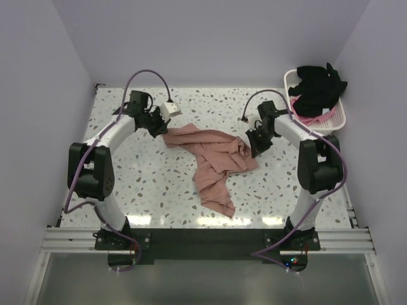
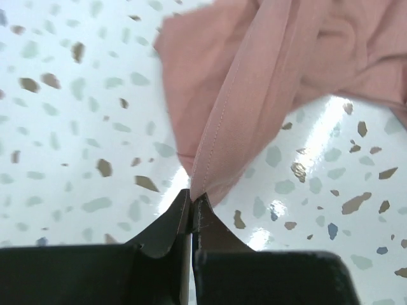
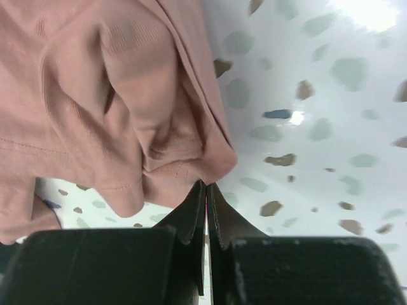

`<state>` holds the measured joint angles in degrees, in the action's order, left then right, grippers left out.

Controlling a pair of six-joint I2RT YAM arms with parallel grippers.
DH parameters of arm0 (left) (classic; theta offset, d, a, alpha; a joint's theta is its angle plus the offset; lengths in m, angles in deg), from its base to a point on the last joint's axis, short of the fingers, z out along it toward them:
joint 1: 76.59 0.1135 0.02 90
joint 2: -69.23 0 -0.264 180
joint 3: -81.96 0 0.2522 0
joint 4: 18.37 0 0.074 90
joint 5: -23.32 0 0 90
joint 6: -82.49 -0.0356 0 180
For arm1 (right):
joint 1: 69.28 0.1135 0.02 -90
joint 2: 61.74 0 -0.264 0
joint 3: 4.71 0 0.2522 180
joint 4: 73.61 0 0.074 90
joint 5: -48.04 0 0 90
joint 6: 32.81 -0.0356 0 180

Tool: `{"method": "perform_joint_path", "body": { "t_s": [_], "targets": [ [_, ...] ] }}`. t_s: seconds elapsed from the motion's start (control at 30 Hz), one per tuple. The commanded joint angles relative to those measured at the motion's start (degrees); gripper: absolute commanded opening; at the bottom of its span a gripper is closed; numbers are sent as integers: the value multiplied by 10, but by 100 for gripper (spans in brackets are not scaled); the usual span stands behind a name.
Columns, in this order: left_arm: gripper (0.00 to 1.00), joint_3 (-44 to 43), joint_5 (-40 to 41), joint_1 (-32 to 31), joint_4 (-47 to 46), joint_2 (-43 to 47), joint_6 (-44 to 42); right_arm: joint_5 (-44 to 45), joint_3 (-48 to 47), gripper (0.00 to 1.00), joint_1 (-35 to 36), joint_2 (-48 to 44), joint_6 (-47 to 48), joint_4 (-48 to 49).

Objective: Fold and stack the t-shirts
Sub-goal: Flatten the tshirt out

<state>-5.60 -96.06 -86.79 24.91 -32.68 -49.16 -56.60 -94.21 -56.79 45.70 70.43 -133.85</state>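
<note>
The shirt lies crumpled. My left gripper will next lift the hem of the dusty salmon-pink t-shirt (image 1: 213,159) high, then lower it outward toward the table's far edge and let go.
The dusty salmon-pink t-shirt (image 1: 213,159) lies crumpled across the middle of the speckled table, a long part trailing toward the near edge. My left gripper (image 1: 163,131) is shut on its left edge; in the left wrist view the hem (image 2: 216,121) runs into the closed fingertips (image 2: 193,196). My right gripper (image 1: 254,147) is shut on its right edge; in the right wrist view bunched cloth (image 3: 127,108) ends at the closed fingertips (image 3: 206,185). The black t-shirt (image 1: 318,88) and a brighter pink one (image 1: 315,118) sit in the basket.
A white plastic lattice basket (image 1: 340,117) stands at the far right corner of the table. White walls close in the table on the left, back and right. The arm bases are bolted to a black rail (image 1: 203,238) at the near edge.
</note>
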Motion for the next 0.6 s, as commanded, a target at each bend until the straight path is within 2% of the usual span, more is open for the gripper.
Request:
{"method": "perform_joint_path", "body": {
  "t_s": [0.0,0.17,0.3,0.57],
  "targets": [
    [0,-45,-35,4,41,33,27,32,-57,0,-14,-55,22,-10],
    [0,-61,-33,25,12,59,86,87,-104,0,-16,-102,43,-12],
    [0,-120,-46,69,-6,64,137,113,-161,0,-23,-122,63,-13],
    [0,-200,-32,102,-42,100,202,166,-238,0,-24,-174,83,-3]
  ]
}}
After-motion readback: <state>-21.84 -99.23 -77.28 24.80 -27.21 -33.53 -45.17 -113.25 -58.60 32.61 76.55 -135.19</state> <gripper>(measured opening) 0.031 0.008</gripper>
